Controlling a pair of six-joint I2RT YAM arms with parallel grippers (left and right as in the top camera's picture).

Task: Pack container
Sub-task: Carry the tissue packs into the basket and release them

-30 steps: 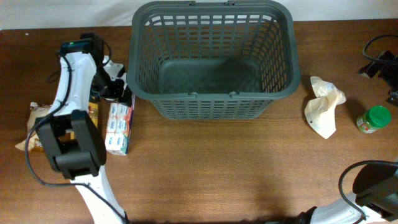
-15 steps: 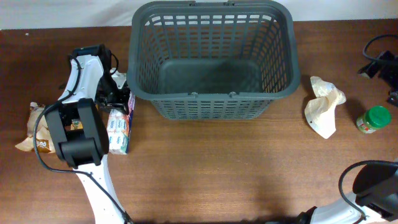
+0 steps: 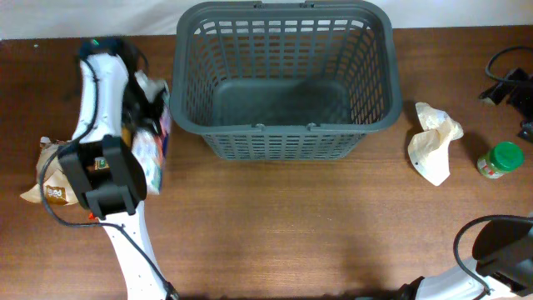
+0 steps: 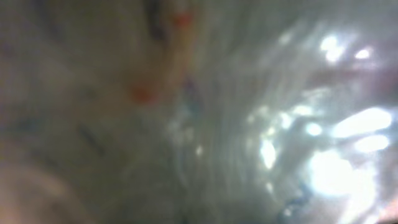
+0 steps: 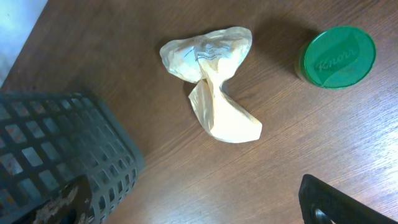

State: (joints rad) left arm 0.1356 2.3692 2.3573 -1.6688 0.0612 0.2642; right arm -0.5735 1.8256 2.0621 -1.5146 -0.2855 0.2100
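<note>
My left gripper will go up over the basket's rim, turn the pack [image 4: 199, 112] crosswise, lower it onto the basket's wide bottom and let go, because that bottom is empty.
The container [image 3: 283, 143], a large dark grey lattice basket, stands at the back middle of the table with nothing inside; its corner [image 5: 50, 143] shows in the right wrist view. My left gripper [image 3: 147, 105] is just left of the basket, shut on a plastic-wrapped pack of white, blue and red boxes [image 3: 152, 150], which hangs tilted off the table. Blurred shiny wrap of the pack [image 4: 199, 112] fills the left wrist view and hides the fingers. My right gripper [image 5: 199, 214] is open over bare table, below a crumpled beige wrapper [image 5: 214, 93], its dark right finger [image 5: 339, 202] in view.
A brown snack bag [image 3: 48, 179] lies at the far left. The beige wrapper [image 3: 433, 143] and a green-lidded jar [image 3: 500, 160] sit right of the basket; the jar [image 5: 337, 56] is also in the right wrist view. Black cables and gear [image 3: 508, 83] sit at the back right.
My left gripper has closed on the wrapped pack and raised it, tilting it and shifting it toward the back. The right arm has not moved.
</note>
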